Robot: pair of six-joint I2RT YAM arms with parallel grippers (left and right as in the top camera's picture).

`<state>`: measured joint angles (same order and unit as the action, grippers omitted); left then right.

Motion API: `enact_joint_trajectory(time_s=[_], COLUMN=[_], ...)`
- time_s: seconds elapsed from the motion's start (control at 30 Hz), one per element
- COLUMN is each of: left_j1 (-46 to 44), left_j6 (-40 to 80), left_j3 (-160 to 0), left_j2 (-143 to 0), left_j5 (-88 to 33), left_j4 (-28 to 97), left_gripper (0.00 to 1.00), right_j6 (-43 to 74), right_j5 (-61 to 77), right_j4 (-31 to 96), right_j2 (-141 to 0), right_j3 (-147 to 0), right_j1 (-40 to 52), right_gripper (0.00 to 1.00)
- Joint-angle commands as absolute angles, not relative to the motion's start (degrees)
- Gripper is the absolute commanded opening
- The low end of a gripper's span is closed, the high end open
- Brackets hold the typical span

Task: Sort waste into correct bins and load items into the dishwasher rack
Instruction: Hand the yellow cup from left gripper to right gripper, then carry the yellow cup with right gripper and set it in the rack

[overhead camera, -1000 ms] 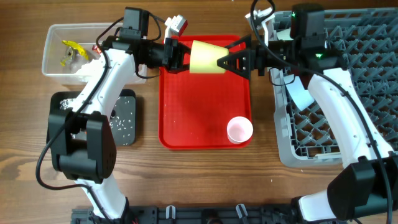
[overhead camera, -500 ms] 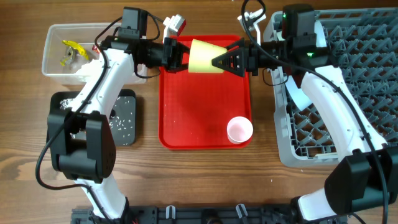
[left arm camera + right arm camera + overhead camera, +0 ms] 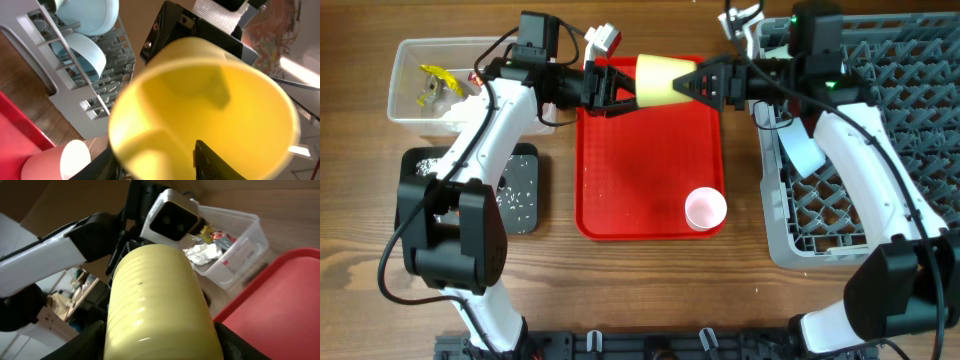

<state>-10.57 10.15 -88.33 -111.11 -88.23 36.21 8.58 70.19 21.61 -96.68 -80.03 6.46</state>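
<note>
My right gripper should next swing across, turn the cup's rim down, lower and release: the rack's empty wires lie below the cup, to its right in the overhead view.
The yellow cup (image 3: 665, 80) hangs on its side above the back edge of the red tray (image 3: 640, 180), rim to the left. My right gripper (image 3: 697, 82) is shut on its narrow end; the right wrist view shows its fingers on both sides of the cup (image 3: 155, 305). My left gripper (image 3: 623, 90) sits at the rim with jaws apart, one finger (image 3: 210, 160) inside the cup (image 3: 200, 90). The pink cup (image 3: 705, 208) stands on the tray. The grey rack (image 3: 890, 150) holds pale blue bowls (image 3: 805, 155).
The clear bin (image 3: 425, 78) at the back left holds wrappers and tissue. The black bin (image 3: 525, 190) with white rice grains lies in front of it. The left wrist view shows the bowls (image 3: 82, 50) in the rack and the pink cup (image 3: 55, 160).
The yellow cup has moved right with my right gripper, sliding off my left gripper's fingers. The left arm has stayed in place.
</note>
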Motion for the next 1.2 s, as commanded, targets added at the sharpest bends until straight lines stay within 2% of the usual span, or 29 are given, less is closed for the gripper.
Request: enact_joint_trajectory(time_s=[0.0, 0.1, 0.27, 0.37, 0.43, 0.47, 0.5, 0.63, 0.73, 0.83, 1.17], left_j1=[-10.8, -10.8, -10.8, -10.8, -10.8, -10.8, -10.8, -10.8, -10.8, -10.8, -10.8], left_j6=[9.4, 9.4, 9.4, 9.4, 9.4, 9.4, 9.4, 9.4, 9.4, 9.4, 9.4], left_j3=[-88.5, -88.5, -88.5, -88.5, -88.5, -88.5, -88.5, -88.4, -88.4, -88.4, -88.3], left_j2=[-109.9, -109.9, -109.9, -109.9, -109.9, -109.9, -109.9, -109.9, -109.9, -109.9, -109.9], left_j5=[-89.5, -87.5, -81.3, -74.3, -66.5, -60.9, -57.7, -49.5, -48.4, -47.6, -46.8], left_j4=[36.2, 36.2, 36.2, 36.8, 37.6, 38.4, 38.7, 40.4, 40.8, 40.8, 41.9], left_gripper=[0.46, 0.47, 0.56, 0.63, 0.73, 0.84, 1.0, 1.0, 1.0, 1.0, 1.0], right_j6=[8.9, 8.9, 9.0, 8.7, 7.4, 7.4, 7.6, 8.1, 11.2, 14.2, 16.7], right_j5=[59.8, 56.4, 50.4, 41.4, 31.0, 22.6, 17.3, 7.0, -0.1, -2.7, -7.2], right_j4=[23.6, 25.2, 28.4, 33.5, 40.8, 46.3, 49.1, 56.6, 61.7, 63.7, 64.7], right_j2=[-97.2, -96.5, -91.3, -86.2, -81.7, -78.8, -77.1, -73.5, -74.6, -77.1, -89.3], right_j3=[-80.0, -80.0, -80.0, -80.4, -82.5, -84.2, -84.8, -84.9, -84.7, -84.7, -84.7], right_j1=[3.3, 1.1, -2.4, -4.1, -5.2, -6.0, -6.5, -8.8, -11.1, -13.6, -20.3], right_gripper=[0.38, 0.37, 0.37, 0.36, 0.36, 0.37, 0.36, 0.36, 0.36, 0.33, 0.31])
